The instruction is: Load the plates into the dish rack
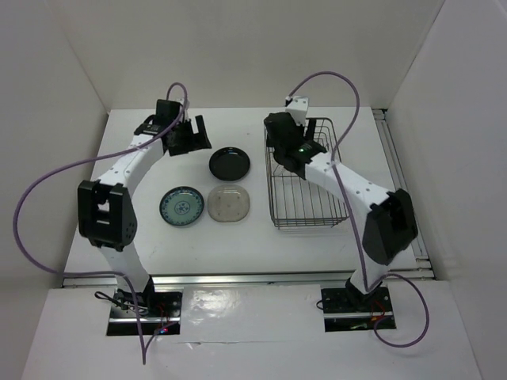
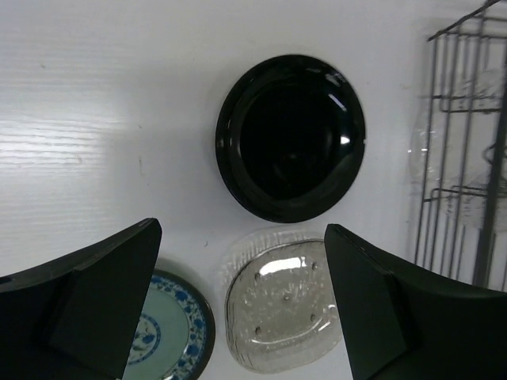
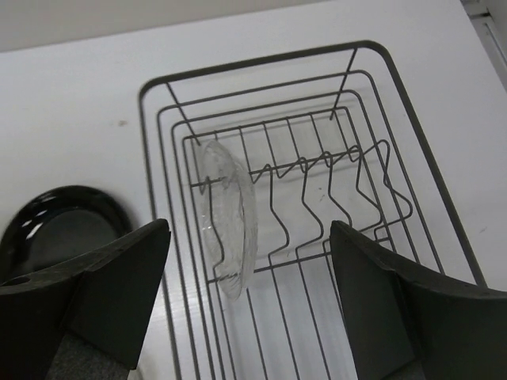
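Next I will move my left gripper down and toward the right in the top view onto the black plate's rim away from the rack, since bare table borders it.
The dish rack (image 1: 310,225) is a dark wire basket at the right of the table. In the right wrist view the rack (image 3: 261,62) holds the clear glass plate (image 3: 230,222), standing on edge in the leftmost prong slot. The black plate (image 1: 230,164), the blue-green plate (image 1: 181,207) and the beige plate (image 1: 229,204) lie flat on the table left of the rack. My right gripper (image 3: 247,229) is open and empty above the rack's far end. My left gripper (image 2: 242,231) is open and empty, hovering above the black plate (image 2: 291,136) and the beige plate (image 2: 281,305).
White walls enclose the table on the left, back and right. The rack's left side (image 2: 463,103) shows at the right edge of the left wrist view. The blue-green plate (image 2: 170,328) lies partly under my left finger. Purple cables loop above both arms.
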